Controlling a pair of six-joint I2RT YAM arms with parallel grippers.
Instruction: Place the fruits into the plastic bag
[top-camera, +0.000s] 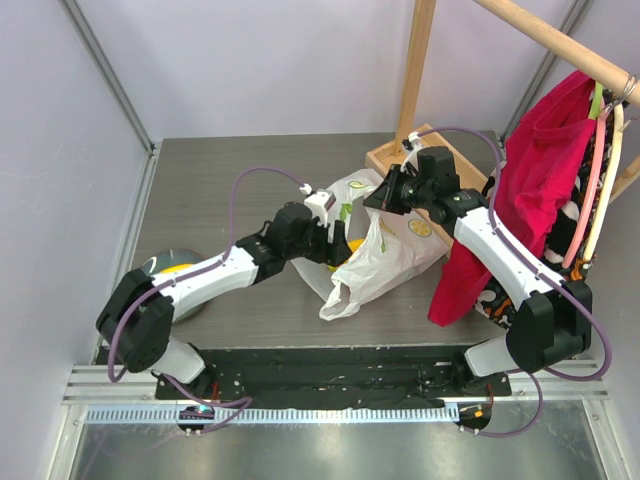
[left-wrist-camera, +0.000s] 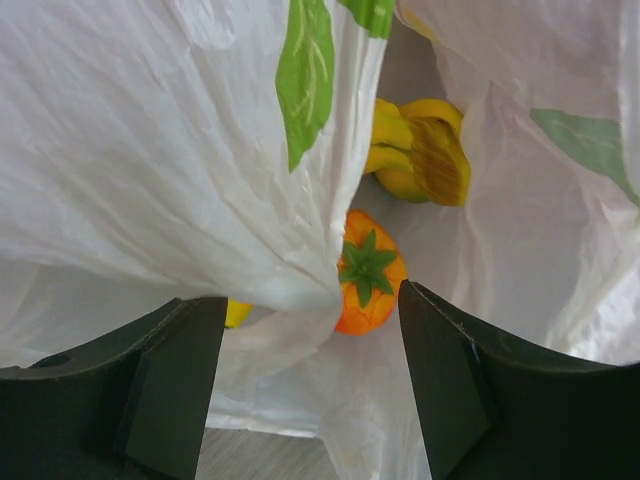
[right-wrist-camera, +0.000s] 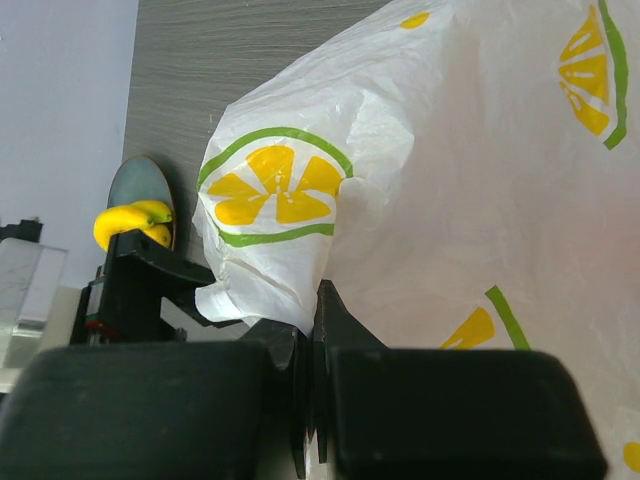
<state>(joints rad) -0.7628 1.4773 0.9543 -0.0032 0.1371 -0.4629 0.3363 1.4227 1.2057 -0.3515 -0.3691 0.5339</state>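
The white plastic of the bag already hangs between the open fingers of my left gripper. My left gripper will next stay at the bag's opening (left-wrist-camera: 250, 180) and bring its fingers together around the bag's folded rim (left-wrist-camera: 318, 298).
The white plastic bag (top-camera: 390, 255) printed with lemon slices lies mid-table. My right gripper (top-camera: 378, 197) is shut on its upper edge and holds it up; the pinched plastic shows in the right wrist view (right-wrist-camera: 300, 270). My left gripper (top-camera: 330, 243) is open and empty at the bag's mouth (left-wrist-camera: 250, 180). Just past its fingers (left-wrist-camera: 450, 380), inside the bag, lie an orange fruit (left-wrist-camera: 368, 278) with a green calyx and a yellow-green fruit (left-wrist-camera: 420, 150). A yellow banana bunch (right-wrist-camera: 130, 222) lies on the grey plate (right-wrist-camera: 140, 180).
The grey plate (top-camera: 160, 268) sits at the left under the left arm. A red cloth (top-camera: 540, 170) hangs from a wooden rack (top-camera: 420, 60) at the right, beside the right arm. A wooden base (top-camera: 400, 155) stands behind the bag.
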